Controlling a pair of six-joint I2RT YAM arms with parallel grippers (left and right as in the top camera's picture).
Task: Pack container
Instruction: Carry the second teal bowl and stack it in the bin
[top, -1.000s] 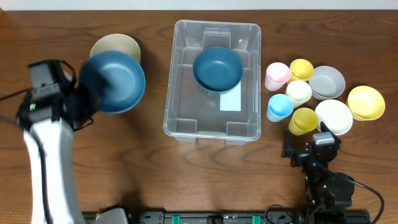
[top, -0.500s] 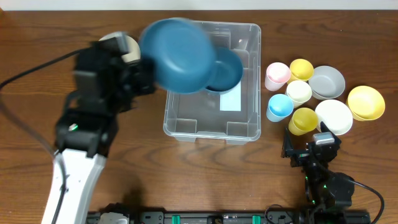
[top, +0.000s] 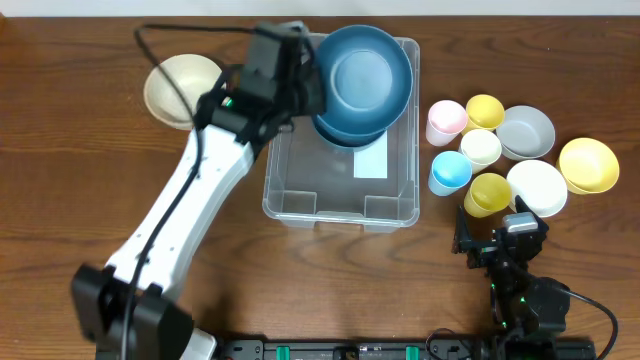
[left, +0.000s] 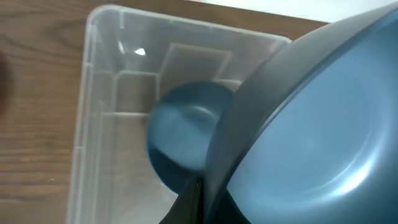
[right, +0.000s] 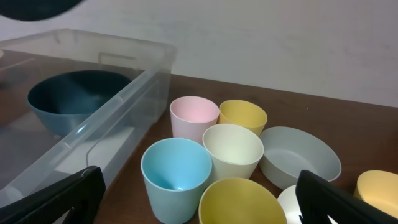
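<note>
The second blue bowl (top: 348, 139) (left: 185, 129) is open and empty beneath the bowl in my left gripper. My left gripper should next lower the held bowl into it and let go of the held bowl's rim there.
The container (top: 290, 195) is a large clear bin at the table's middle, with a white label (top: 371, 163) on its base. My left gripper (top: 308, 88) is shut on the rim of a blue bowl (top: 365, 78) and holds it above the container's far end. Under it a second blue bowl (left: 177, 140) rests inside the container; it also shows in the right wrist view (right: 71, 96). The held blue bowl fills the right of the left wrist view (left: 311, 130). My right gripper (top: 500, 243) is open and empty at the front right, in front of the cups.
A cream bowl (top: 180, 85) sits left of the container. To the right stand pink (top: 445, 120), yellow (top: 485, 110), cream (top: 481, 147), light blue (top: 450, 172) and yellow (top: 487, 193) cups, plus grey (top: 527, 132), white (top: 538, 186) and yellow (top: 589, 164) bowls.
My left arm has swung right from the table's left side, carrying the blue bowl over the container's far end. The right arm has not moved.
</note>
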